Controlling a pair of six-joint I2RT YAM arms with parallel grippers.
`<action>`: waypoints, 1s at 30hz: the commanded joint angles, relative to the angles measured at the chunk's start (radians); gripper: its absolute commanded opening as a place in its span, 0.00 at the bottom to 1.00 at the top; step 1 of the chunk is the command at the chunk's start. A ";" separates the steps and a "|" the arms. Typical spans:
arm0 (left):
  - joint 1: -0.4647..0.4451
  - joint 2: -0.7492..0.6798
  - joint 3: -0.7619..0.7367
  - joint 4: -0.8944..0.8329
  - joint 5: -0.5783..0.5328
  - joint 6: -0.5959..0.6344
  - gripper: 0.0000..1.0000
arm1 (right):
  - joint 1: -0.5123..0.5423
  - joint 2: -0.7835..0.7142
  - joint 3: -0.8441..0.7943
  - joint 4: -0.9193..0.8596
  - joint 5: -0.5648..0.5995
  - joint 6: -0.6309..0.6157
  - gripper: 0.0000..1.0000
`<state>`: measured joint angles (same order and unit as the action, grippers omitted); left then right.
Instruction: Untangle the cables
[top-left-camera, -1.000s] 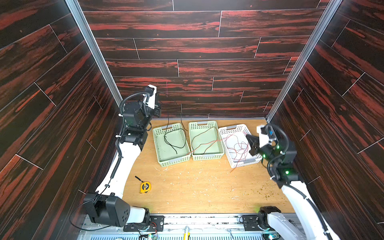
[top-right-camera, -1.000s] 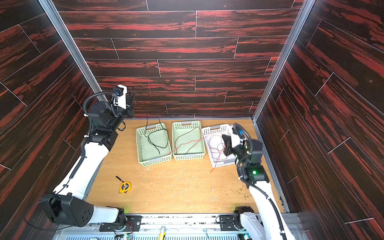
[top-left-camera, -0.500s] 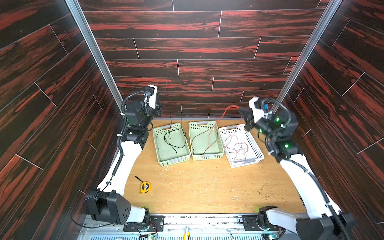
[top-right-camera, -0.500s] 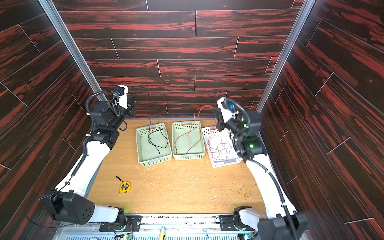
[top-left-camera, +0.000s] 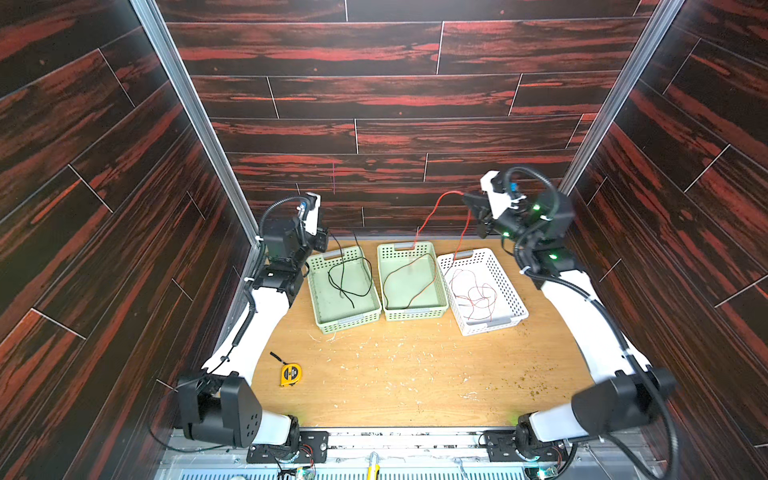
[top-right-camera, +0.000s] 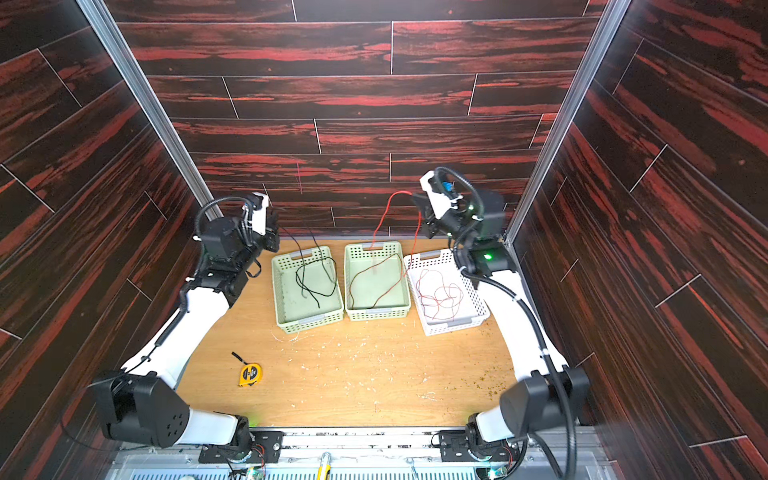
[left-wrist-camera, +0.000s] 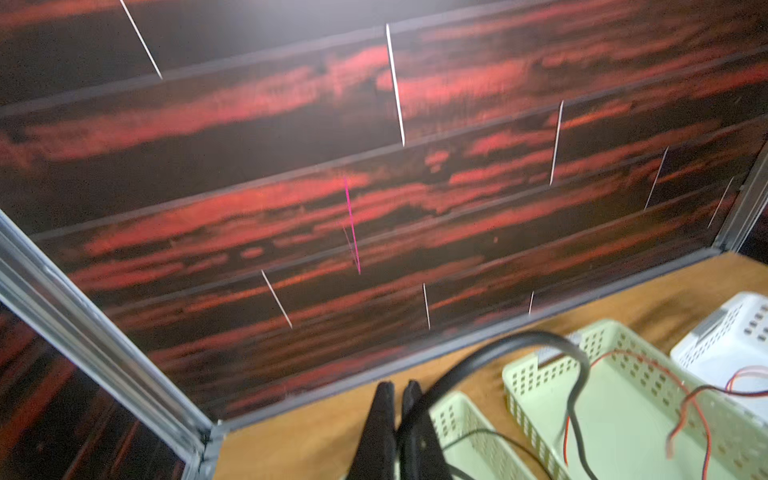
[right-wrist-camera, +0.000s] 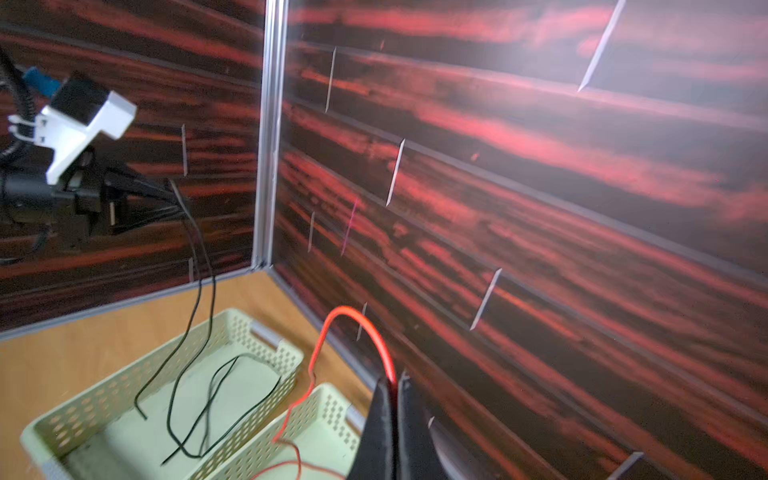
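Note:
The right gripper moves down and across over the middle green basket (top-left-camera: 415, 314) (right-wrist-camera: 316, 448) next, toward my left gripper, and releases the red cable, since that basket lies below it.
My left gripper (top-left-camera: 323, 240) hovers above the back left corner, shut on a black cable (left-wrist-camera: 519, 337) that hangs into the left green basket (top-left-camera: 321, 270). My right gripper (top-left-camera: 469, 204) is raised near the back wall, shut on a red cable (right-wrist-camera: 353, 312). In both top views this cable arches from the right gripper down to the middle green basket (top-left-camera: 415, 314), and another strand drops toward the white basket (top-left-camera: 512, 291). A red cable (top-left-camera: 409, 282) lies in the middle basket. Tangled red cables (top-left-camera: 473, 296) lie in the white basket.
The three baskets stand side by side at the back of the wooden table. A yellow tape measure (top-left-camera: 290, 374) lies at the front left. Small crumbs are scattered over the table's middle and right. Dark panel walls close in on three sides.
My right gripper has risen from the white basket to high near the back wall, drawing the red cable up with it. The left arm has lowered a little.

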<state>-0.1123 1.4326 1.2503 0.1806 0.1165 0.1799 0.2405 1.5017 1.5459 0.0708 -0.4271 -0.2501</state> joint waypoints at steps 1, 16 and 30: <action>0.004 0.012 -0.031 0.031 -0.031 -0.003 0.00 | 0.029 0.053 0.005 0.003 -0.025 -0.037 0.00; 0.073 0.130 -0.148 0.086 -0.083 -0.097 0.00 | 0.117 0.376 -0.151 0.250 0.056 0.061 0.00; 0.085 0.380 -0.028 -0.007 -0.065 -0.147 0.00 | 0.117 0.483 -0.144 0.169 0.250 0.118 0.50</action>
<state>-0.0326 1.7828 1.1824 0.1894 0.0257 0.0727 0.3550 2.0167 1.4246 0.2398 -0.2115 -0.1184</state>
